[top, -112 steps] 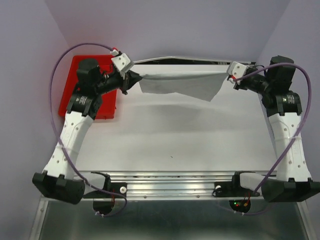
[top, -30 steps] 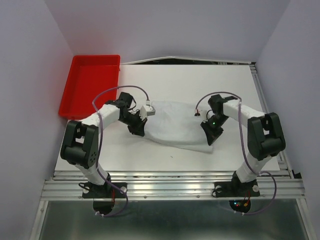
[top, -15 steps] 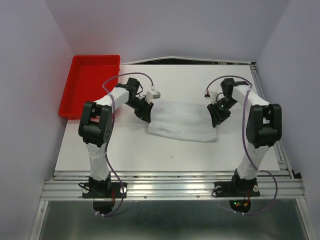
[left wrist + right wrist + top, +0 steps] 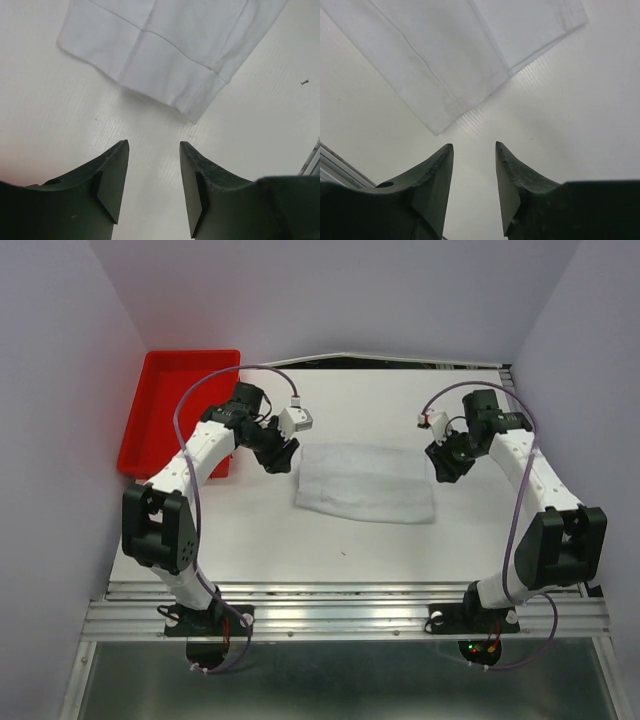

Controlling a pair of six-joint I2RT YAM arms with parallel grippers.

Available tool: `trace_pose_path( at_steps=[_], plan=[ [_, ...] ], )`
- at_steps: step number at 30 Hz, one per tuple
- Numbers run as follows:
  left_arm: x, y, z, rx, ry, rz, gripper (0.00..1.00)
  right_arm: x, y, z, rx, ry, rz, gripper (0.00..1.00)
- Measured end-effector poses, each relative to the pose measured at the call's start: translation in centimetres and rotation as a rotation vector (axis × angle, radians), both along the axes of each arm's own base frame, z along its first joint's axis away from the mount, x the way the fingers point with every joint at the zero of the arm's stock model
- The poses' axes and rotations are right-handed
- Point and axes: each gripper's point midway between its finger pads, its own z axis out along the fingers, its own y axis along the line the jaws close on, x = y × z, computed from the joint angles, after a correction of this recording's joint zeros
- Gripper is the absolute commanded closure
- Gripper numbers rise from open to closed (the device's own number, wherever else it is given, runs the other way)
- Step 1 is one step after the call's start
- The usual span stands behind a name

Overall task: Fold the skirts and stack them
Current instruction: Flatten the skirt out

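The left gripper's fingers are above bare table, so the left gripper will move down and back toward the bar, onto the skirt's near corner on the tray side.
A white skirt [image 4: 365, 482] lies folded flat in the middle of the table. Its stitched hem corner [image 4: 200, 95] fills the top of the left wrist view, and another corner [image 4: 470, 75] shows in the right wrist view. My left gripper [image 4: 283, 458] hovers just off the skirt's upper left corner, open, nothing between its fingers [image 4: 112, 175]. Beside the skirt's upper right corner hangs my right gripper [image 4: 447, 466], also open and empty, bare table showing between its fingers [image 4: 512, 180].
A red tray [image 4: 180, 410] sits at the back left, beside the left arm. The table's metal rail [image 4: 340, 615] runs along the near edge. Purple walls close in on both sides and the back.
Both grippers let go of the skirt, opened and pulled back outward from its corners. The skirt went from held stretched in the air to lying folded on the table.
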Motion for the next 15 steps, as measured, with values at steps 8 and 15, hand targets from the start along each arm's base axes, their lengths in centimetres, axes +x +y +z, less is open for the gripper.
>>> trace_pose_path(
  at_steps=[8,15],
  plan=[
    [-2.4,-2.9,-2.6,0.093,-0.031,-0.249,0.44,-1.3,0.7,-5.0,-0.052,0.009,0.205,0.52],
    [-2.5,-3.4,-5.4,0.182,-0.079,-0.339,0.44,-0.8,0.6,-7.2,-0.082,-0.039,0.322,0.49]
  ],
)
